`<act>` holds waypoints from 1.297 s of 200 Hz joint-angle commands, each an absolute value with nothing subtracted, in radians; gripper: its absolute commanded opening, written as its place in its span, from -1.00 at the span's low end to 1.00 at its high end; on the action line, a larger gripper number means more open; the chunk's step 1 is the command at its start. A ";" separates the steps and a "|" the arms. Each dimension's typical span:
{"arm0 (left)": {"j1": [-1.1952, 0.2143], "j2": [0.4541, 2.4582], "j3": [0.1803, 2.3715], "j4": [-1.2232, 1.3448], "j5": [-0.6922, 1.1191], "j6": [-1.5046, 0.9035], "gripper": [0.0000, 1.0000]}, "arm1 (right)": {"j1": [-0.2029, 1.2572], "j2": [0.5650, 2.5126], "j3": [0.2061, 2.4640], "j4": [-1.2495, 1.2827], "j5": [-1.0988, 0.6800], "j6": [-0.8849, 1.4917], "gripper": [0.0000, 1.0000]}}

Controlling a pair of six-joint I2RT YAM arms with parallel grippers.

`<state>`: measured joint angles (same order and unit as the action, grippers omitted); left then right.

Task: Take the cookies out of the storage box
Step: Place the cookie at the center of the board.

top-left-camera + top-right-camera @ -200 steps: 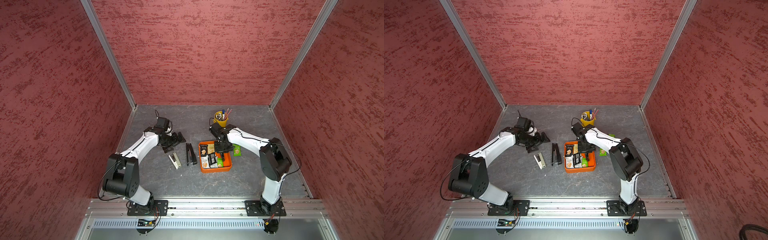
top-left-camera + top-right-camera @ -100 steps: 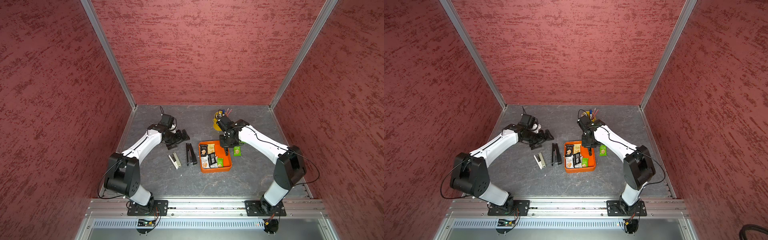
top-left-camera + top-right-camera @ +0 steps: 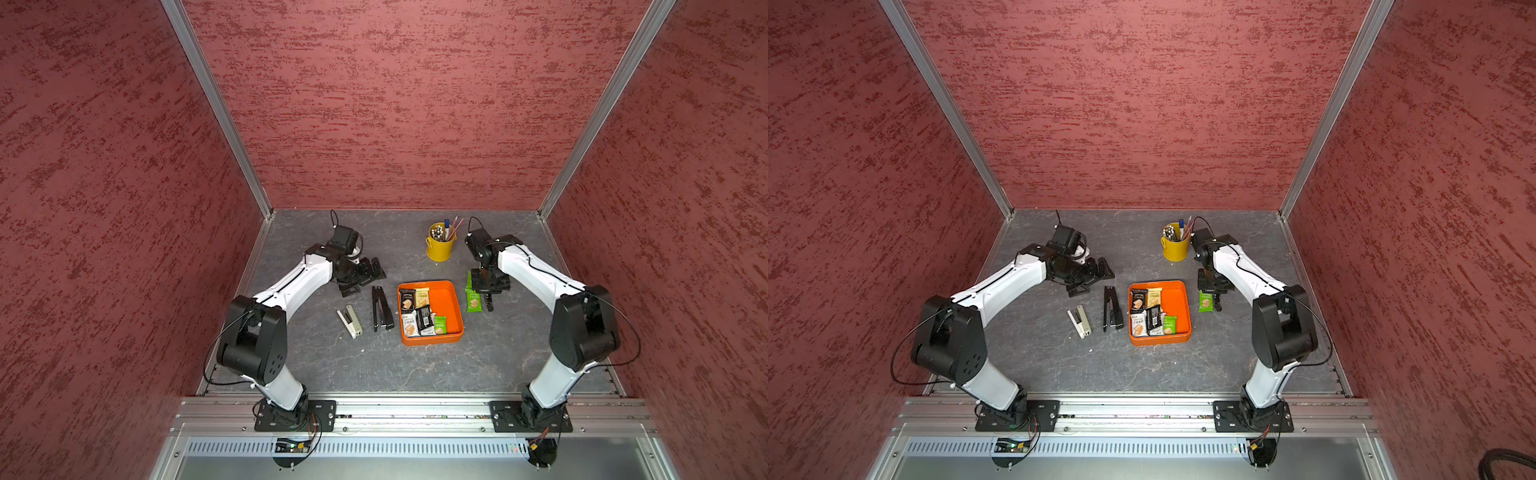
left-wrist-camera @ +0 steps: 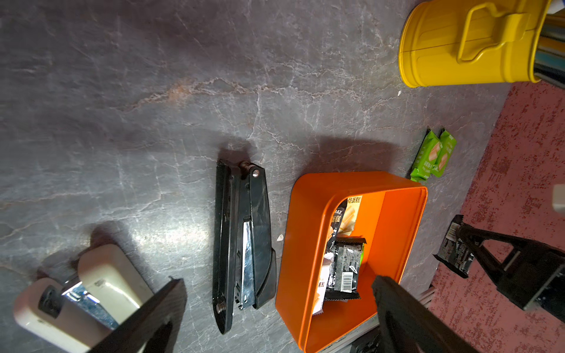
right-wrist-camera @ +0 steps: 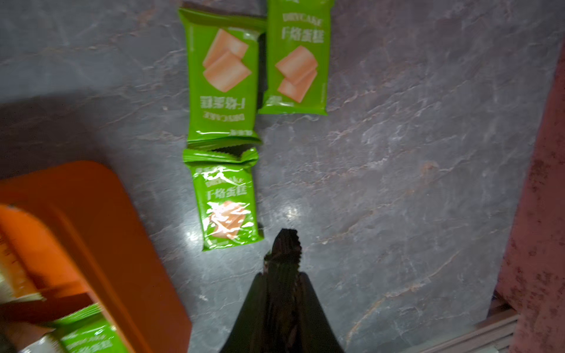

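Observation:
My right gripper needs to bring the black cookie packet down onto the bare tabletop beside the near green cookie and let it go there, since that spot is empty.
The orange storage box sits mid-table with several cookies along its left side. Three green cookies lie on the table just right of the box. My right gripper hangs beside them, shut on a black cookie packet that pokes out past the fingertips. Left of the box, above the table at the back, my left gripper stands open and holds nothing.
A yellow pen bucket stands behind the box. A black stapler and a beige stapler lie left of the box. Red walls close in the back and both sides.
My right gripper has carried the black packet from over the box out past its right wall to beside the green packets. The left gripper has shifted slightly to the right.

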<state>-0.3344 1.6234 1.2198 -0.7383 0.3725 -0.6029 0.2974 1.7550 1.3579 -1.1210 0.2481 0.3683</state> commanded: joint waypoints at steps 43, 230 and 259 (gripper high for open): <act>-0.351 1.644 1.236 -0.737 0.313 -0.661 1.00 | 0.227 1.911 1.383 -1.062 0.367 0.270 -0.71; -0.370 1.637 1.232 -0.741 0.324 -0.630 0.99 | 0.204 1.735 1.342 -0.968 0.070 0.378 -0.06; -0.363 1.631 1.212 -0.733 0.353 -0.616 0.99 | 0.205 1.621 1.272 -0.902 -0.085 0.426 -0.03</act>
